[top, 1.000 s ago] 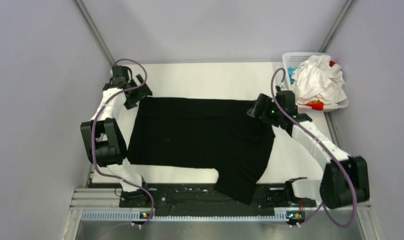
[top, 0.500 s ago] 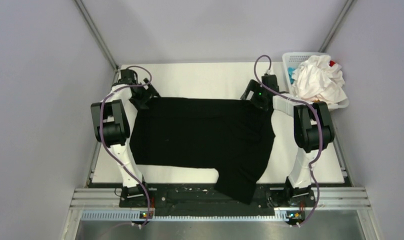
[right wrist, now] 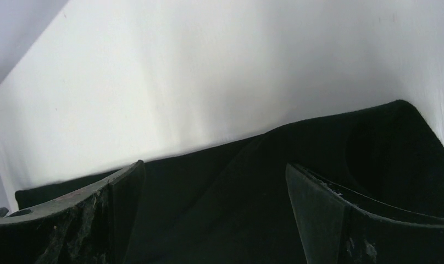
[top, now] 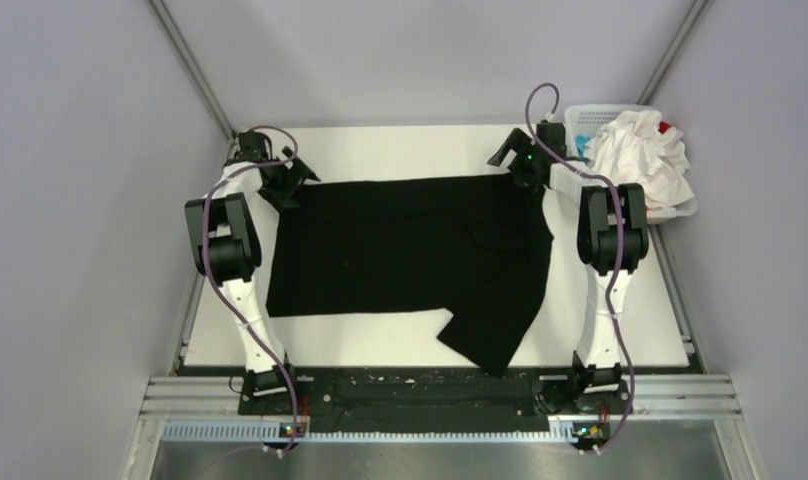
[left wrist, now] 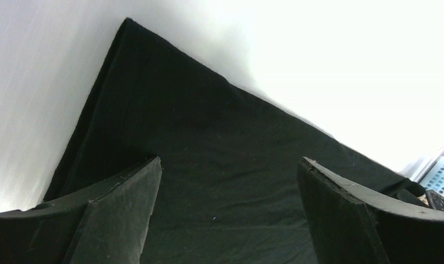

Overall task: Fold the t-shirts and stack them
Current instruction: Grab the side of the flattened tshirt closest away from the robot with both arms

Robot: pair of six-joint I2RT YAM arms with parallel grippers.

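Note:
The shirt's sleeveless near corner [top: 273, 311] is back toward my base from my left gripper, clear against the bare table, so next I need to bring my left gripper back and down onto it.
A large black t-shirt [top: 410, 250] lies spread flat on the white table [top: 410, 150], with one sleeve pointing toward the near edge at the lower right. My left gripper [top: 285, 185] is at the shirt's far left corner. My right gripper [top: 520, 170] is at its far right corner. In the left wrist view the gripper [left wrist: 229, 160] is open, its fingers wide apart over the black cloth [left wrist: 209, 132]. In the right wrist view the gripper [right wrist: 214, 165] is open over the shirt's far hem [right wrist: 236, 181]. White t-shirts [top: 635, 160] are heaped in the basket.
The white lattice basket [top: 580, 115] stands at the far right corner, with bits of red cloth [top: 664, 127] and blue cloth in it. Grey walls close in the table on three sides. A black rail runs along the near edge.
Both arms have stretched toward the far side of the table. The black shirt has slid away from the near edge with them, and its sleeve now hangs only slightly over the front rail.

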